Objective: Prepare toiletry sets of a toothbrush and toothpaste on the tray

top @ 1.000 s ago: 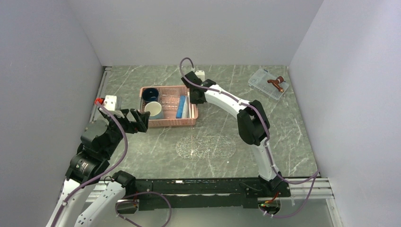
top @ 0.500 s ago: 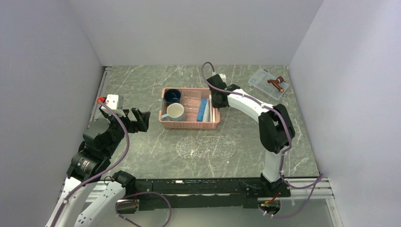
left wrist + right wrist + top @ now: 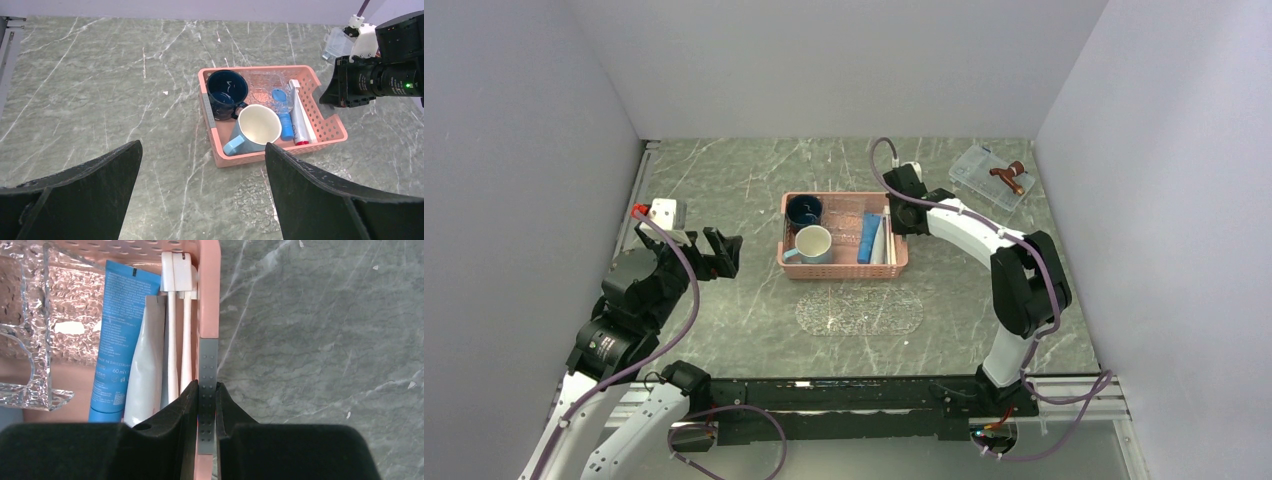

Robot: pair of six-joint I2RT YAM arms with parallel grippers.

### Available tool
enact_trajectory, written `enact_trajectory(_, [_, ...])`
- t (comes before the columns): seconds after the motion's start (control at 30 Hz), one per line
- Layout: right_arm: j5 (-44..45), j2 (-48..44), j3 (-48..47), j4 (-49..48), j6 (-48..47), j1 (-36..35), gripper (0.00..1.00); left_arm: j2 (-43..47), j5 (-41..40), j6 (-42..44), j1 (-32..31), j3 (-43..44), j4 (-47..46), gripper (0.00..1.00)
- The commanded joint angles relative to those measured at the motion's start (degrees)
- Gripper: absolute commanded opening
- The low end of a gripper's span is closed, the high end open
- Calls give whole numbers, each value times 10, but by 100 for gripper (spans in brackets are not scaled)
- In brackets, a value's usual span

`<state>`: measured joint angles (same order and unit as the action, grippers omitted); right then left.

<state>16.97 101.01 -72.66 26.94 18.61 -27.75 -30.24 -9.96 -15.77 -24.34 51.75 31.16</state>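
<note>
My right gripper drags the basket [image 3: 844,271] by its side toward the right in the top view, slightly outward, next, since the basket sits off-center behind the tray. Then it will open, once the two line up.
The pink basket [image 3: 844,271] stands at mid-table, behind the clear oblong tray [image 3: 859,311]. My right gripper [image 3: 892,216] is shut on the basket's right wall [image 3: 208,300], at a grey strip on its rim. Two whitish toothbrushes [image 3: 173,330] lie just inside that wall. Beside them lie a whitish tube [image 3: 145,365] and a blue toothpaste tube [image 3: 117,335]. My left gripper [image 3: 722,252] is open and empty, left of the basket. In the left wrist view its jaws [image 3: 202,190] frame mostly bare table [image 3: 260,157] and the tray's edge [image 3: 255,197].
A dark blue mug [image 3: 804,209] and a light blue mug [image 3: 814,243] sit in the basket's left half, with a clear holder [image 3: 30,340] between them and the tubes. A small clear box [image 3: 989,177] with a brown item on it lies at the back right.
My right gripper has dragged the basket to the right, from left of centre to just behind the tray. My left arm has barely moved.
</note>
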Motion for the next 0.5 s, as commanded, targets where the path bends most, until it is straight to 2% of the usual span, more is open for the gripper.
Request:
enact_trajectory(0.0, [20, -17, -2, 2, -11, 28, 0, -2, -6, 0, 3, 1, -13, 99])
enact_trajectory(0.47, [0, 0, -30, 13, -3, 82, 0, -2, -4, 1, 3, 1, -13, 99])
